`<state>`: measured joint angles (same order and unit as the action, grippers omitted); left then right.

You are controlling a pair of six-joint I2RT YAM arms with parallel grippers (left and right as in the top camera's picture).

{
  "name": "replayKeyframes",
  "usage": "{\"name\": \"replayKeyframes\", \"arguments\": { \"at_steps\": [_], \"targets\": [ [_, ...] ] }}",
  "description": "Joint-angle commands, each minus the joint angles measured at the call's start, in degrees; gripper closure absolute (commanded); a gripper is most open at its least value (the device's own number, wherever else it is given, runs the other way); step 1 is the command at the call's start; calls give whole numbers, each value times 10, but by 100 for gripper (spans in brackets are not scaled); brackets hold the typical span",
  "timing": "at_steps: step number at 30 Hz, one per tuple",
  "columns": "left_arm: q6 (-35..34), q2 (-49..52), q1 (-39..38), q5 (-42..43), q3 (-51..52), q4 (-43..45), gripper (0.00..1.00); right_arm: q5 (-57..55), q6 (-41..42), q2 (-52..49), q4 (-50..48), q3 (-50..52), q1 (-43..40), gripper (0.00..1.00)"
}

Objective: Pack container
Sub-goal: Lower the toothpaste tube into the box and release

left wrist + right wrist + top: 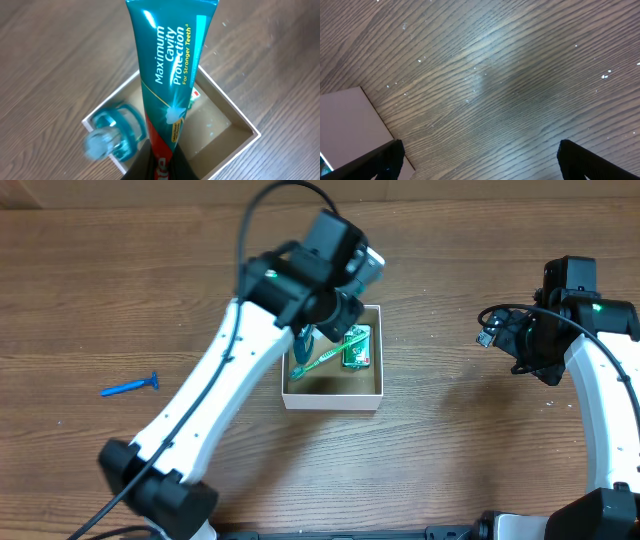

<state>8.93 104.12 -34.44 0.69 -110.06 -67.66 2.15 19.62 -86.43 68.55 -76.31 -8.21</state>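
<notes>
The left gripper will next lower the teal toothpaste tube (304, 350) onto the near bottom of the box beside the green toothbrush, where the brown bottom is empty.
The container (333, 398) is a small white box with a brown inside at the table's middle. In it lie a green toothbrush (320, 360) and a green packet (357, 348). My left gripper (312, 330) is over the box's left part, shut on a teal toothpaste tube (304, 350). In the left wrist view the fingers (159, 167) pinch the tube's red end, and the tube (170, 75) stretches out above the box (240, 125). My right gripper (530, 350) is open and empty to the right of the box, its fingers (480, 160) wide apart over bare wood.
A blue razor (130, 387) lies on the table at the far left. A blurred teal and clear object (112, 132) shows at the box's left corner in the left wrist view. The box's white wall (350, 120) shows at the left of the right wrist view.
</notes>
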Motion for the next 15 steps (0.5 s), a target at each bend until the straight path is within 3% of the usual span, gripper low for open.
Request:
{"name": "replayKeyframes", "arguments": {
  "at_steps": [1, 10, 12, 13, 15],
  "targets": [
    [28, 58, -13, -10, 22, 1, 96, 2, -1, 3, -1, 0, 0, 0],
    [25, 184, -11, -19, 24, -58, 94, 2, -1, 3, 1, 0, 0, 0],
    [25, 195, -11, -33, 24, -67, 84, 2, -1, 3, 1, 0, 0, 0],
    [24, 198, -11, -39, 24, -69, 73, 2, -1, 3, 1, 0, 0, 0],
    [23, 195, -11, -41, 21, -73, 67, 2, -1, 3, 1, 0, 0, 0]
  ]
}}
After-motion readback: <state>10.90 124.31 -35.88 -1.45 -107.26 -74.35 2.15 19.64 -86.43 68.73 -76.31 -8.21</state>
